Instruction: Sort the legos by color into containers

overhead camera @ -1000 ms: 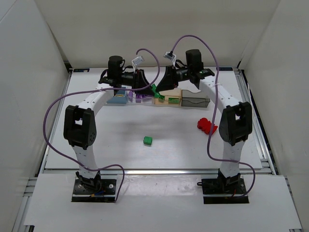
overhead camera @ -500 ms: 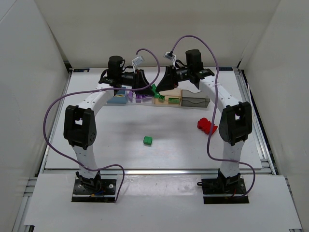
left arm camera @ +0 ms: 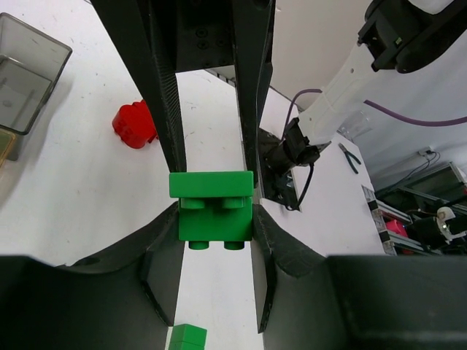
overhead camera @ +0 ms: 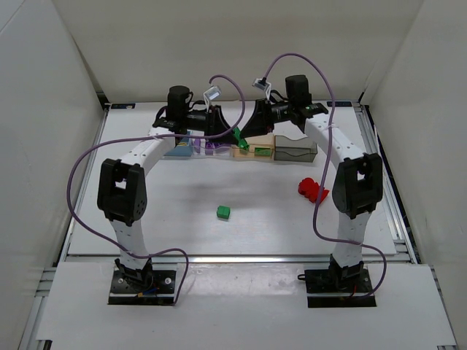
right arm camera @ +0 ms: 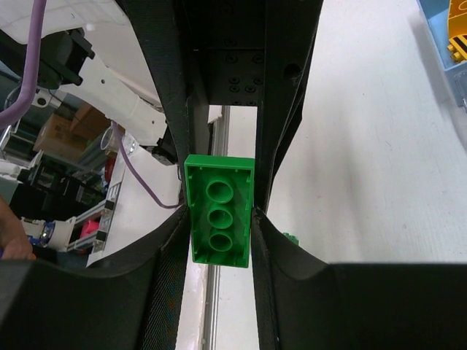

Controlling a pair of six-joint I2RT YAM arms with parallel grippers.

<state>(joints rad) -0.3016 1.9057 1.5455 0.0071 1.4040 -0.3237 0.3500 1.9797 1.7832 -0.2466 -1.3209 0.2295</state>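
I should move my right gripper away from my left gripper, tilt it down and lower it over the pale orange container [overhead camera: 259, 144], because a green piece is there.
My left gripper [left arm camera: 214, 222] is shut on a green lego [left arm camera: 211, 206], seen side-on with its studs showing. My right gripper [right arm camera: 220, 230] is shut on a green lego [right arm camera: 220, 219], its hollow underside facing the camera. In the top view both grippers [overhead camera: 220, 125] [overhead camera: 253, 122] hang over the row of containers, with a green piece [overhead camera: 237, 136] between them. The row runs blue [overhead camera: 177, 149], clear [overhead camera: 211, 148] with purple in it, pale orange [overhead camera: 244, 151] holding a green piece [overhead camera: 259, 149], and smoky grey [overhead camera: 295, 152]. A yellow lego [right arm camera: 460, 48] lies in the blue box.
A small green brick [overhead camera: 224, 211] lies alone mid-table, also in the left wrist view [left arm camera: 187, 337]. The red lego [overhead camera: 312, 190] lies at the right near the right arm, also in the left wrist view [left arm camera: 135, 125]. Purple cables loop above both arms.
Both wrists have shifted slightly to the right over the container row. The green piece between them moved a little with them. Nothing on the table moved.
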